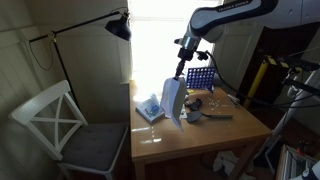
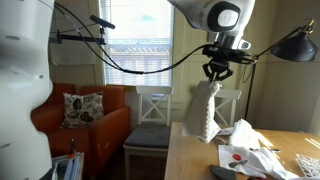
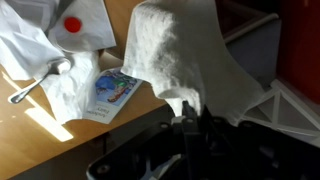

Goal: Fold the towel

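Note:
My gripper lowers the towel's pinched edge to the wooden tabletop [image 2: 204,149] beside the white crumpled bundle next and lets go, since the cloth still dangles in the air.
The towel [image 1: 172,100] is a pale bluish-white wrinkly cloth hanging in the air above the wooden table [image 1: 205,135]. My gripper [image 1: 182,72] is shut on its top edge, and the cloth droops down toward the tabletop. An exterior view shows the towel [image 2: 205,112] dangling from the gripper [image 2: 215,78] in front of the window. In the wrist view the towel [image 3: 185,50] spreads out from the pinched gripper [image 3: 188,110], over the table edge [image 3: 45,140].
A white crumpled bundle with a red dot [image 3: 70,25] lies on the table beside a small blue printed card [image 3: 115,90] and a spoon [image 3: 35,85]. A blue grid rack [image 1: 200,77] stands at the back. A white chair [image 1: 55,120] sits beside the table, under a black lamp [image 1: 118,28].

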Tool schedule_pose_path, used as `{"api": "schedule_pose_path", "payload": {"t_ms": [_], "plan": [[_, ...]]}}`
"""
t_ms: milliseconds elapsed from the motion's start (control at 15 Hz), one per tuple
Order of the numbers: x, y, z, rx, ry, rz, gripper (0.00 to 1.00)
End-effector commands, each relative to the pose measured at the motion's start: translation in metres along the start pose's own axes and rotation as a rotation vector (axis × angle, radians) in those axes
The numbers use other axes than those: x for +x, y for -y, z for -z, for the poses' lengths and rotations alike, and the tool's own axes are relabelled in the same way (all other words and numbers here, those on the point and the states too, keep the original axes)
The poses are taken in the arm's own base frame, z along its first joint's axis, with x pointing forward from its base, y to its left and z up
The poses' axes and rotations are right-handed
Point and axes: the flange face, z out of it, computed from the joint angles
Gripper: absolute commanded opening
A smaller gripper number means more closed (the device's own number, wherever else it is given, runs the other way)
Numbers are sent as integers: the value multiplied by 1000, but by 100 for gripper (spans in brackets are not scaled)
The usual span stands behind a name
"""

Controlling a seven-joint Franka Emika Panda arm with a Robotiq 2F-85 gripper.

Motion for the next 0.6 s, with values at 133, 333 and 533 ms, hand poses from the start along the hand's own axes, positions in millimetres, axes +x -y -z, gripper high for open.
{"api": "schedule_pose_path", "payload": {"t_ms": [133, 333, 533], "plan": [[39, 11, -1, 165, -84, 3, 2], [51, 14, -34, 237, -62, 17, 2], [47, -6, -55, 334, -92, 39, 2]]}}
